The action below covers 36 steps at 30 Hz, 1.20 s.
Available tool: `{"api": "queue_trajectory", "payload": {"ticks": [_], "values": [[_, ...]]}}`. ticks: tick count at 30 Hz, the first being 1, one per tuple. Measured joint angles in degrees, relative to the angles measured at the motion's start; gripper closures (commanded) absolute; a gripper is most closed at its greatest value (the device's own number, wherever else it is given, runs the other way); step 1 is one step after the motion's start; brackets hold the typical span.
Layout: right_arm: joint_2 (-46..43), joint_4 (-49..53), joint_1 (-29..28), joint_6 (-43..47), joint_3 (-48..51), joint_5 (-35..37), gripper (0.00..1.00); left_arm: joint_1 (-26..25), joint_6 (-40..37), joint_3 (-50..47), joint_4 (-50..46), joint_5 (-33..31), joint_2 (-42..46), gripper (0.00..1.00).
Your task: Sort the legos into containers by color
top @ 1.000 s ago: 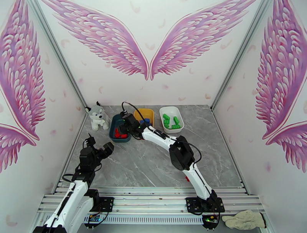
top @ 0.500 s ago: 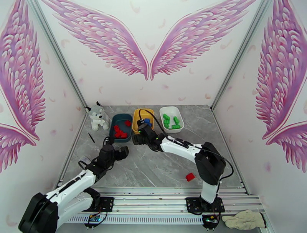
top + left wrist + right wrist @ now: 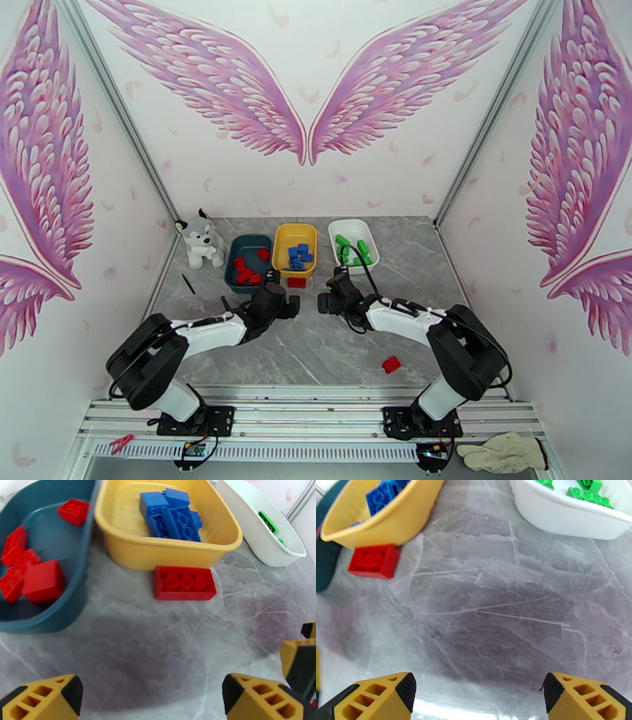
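The flat red lego is outward of my left gripper and below it. My left gripper needs to move outward and down until its open fingers are on either side of the lego's short ends.
Three containers stand in a row at the back. The teal tray (image 3: pixel 237 276) (image 3: pixel 59 614) holds red legos (image 3: pixel 35 578). Blue legos (image 3: pixel 173 513) lie in the yellow tray (image 3: pixel 278 251) (image 3: pixel 166 555) (image 3: pixel 395 523). In the white tray (image 3: pixel 371 254) (image 3: pixel 568 517) are green legos (image 3: pixel 588 492). One flat red lego (image 3: pixel 297 282) (image 3: pixel 185 583) (image 3: pixel 373 561) lies on the table just in front of the yellow tray. My left gripper (image 3: pixel 288 305) (image 3: pixel 152 693) and right gripper (image 3: pixel 324 302) (image 3: pixel 480 689) face it from either side, both open and empty.
Another red lego (image 3: pixel 390 364) lies near the front right of the table. A plush husky (image 3: pixel 199 241) sits at the back left, with a thin black stick (image 3: pixel 188 283) in front of it. A glove (image 3: pixel 502 452) lies off the table's front edge.
My right gripper drew back from over the teal tray to the table in front of the trays and opened. The left arm reached forward. The red lego by the yellow tray came into sight.
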<state>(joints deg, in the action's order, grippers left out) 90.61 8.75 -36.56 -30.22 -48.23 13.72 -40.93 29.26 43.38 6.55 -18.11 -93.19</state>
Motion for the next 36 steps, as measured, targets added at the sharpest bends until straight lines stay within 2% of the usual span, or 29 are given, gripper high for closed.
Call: {"api": "queue_trajectory", "payload": {"ticks": [12, 24, 31, 36], "values": [[-14.03, -2.16, 0.94, -1.16, 7.76, -0.46, 0.02, -0.87, -1.92, 13.49, -0.74, -2.49, -15.26, 0.01], [-16.0, -2.16, 0.94, -1.33, 8.96, -0.5, 0.01, 0.04, -2.32, 19.28, -2.21, -4.0, -21.38, 0.03], [-16.02, -2.16, 1.27, -1.33, 8.96, -0.85, 0.01, 0.37, -2.73, 22.82, -2.58, -4.15, -24.59, 0.12], [-16.02, -2.16, 1.27, -1.33, 8.96, -1.29, 0.01, 0.44, -3.19, 23.47, -2.89, -5.84, -25.44, 0.24]]}}
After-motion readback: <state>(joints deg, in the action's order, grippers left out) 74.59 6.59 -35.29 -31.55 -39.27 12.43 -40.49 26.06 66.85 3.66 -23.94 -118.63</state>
